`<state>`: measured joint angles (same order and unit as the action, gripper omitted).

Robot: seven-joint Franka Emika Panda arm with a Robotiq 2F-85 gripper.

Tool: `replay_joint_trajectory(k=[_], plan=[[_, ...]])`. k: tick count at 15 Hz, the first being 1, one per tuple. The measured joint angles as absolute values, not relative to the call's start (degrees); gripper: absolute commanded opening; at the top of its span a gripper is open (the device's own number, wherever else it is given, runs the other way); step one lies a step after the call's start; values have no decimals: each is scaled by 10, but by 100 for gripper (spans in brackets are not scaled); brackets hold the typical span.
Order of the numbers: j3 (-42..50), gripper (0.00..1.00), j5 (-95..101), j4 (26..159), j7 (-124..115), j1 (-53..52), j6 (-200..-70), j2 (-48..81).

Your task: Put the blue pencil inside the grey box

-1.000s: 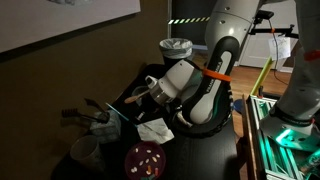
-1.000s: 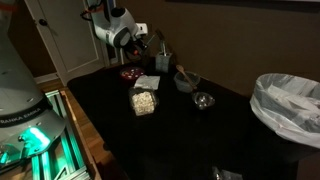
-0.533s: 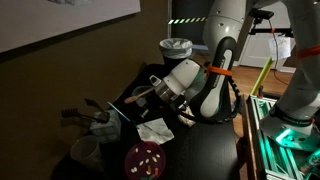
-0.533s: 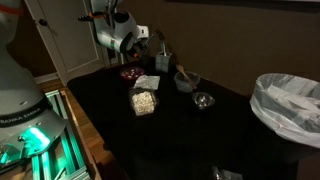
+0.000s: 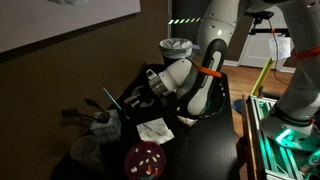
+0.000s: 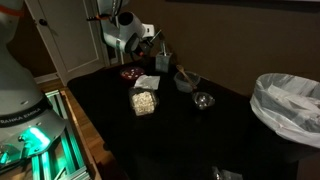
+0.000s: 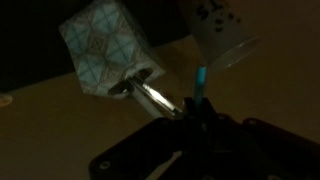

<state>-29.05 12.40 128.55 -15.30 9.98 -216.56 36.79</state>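
My gripper rises outward over the grey box's opening (image 5: pixel 103 118) (image 7: pixel 138 80) next, tilting up because the blue pencil slants, then releases the pencil, since the opening lies outward of my gripper.
My gripper (image 7: pixel 196 112) is shut on the blue pencil (image 7: pixel 201 78). The pencil's light-blue tip sticks out beyond the fingers. In the wrist view the grey box (image 7: pixel 104 52) is a pale cube with a blue-green pattern at the upper left, and a metal utensil (image 7: pixel 152 96) leans out of it. The pencil tip is to the right of the box, apart from it. In an exterior view the gripper (image 5: pixel 130 98) holds the pencil (image 5: pixel 110 98) above the box (image 5: pixel 104 126). In an exterior view the gripper (image 6: pixel 143 45) hangs just above the box (image 6: pixel 160 63).
A pale dotted cup (image 7: pixel 222 35) stands right of the box. A dark red plate (image 5: pixel 145 160), a white napkin (image 5: pixel 155 130) and a round pale cup (image 5: pixel 85 151) lie nearby. A clear tub of beige bits (image 6: pixel 144 102), two bowls (image 6: pixel 187 80) and a lined bin (image 6: pixel 290 105) share the black table.
The gripper has carried the pencil up and over toward the grey box. The pencil now sits higher and closer to the box than a second ago.
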Motion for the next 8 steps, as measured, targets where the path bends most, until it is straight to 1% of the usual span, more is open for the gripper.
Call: replay_joint_trajectory(k=[8], plan=[[-168, 2, -13, 1153, -160, 26, -2272, 381]])
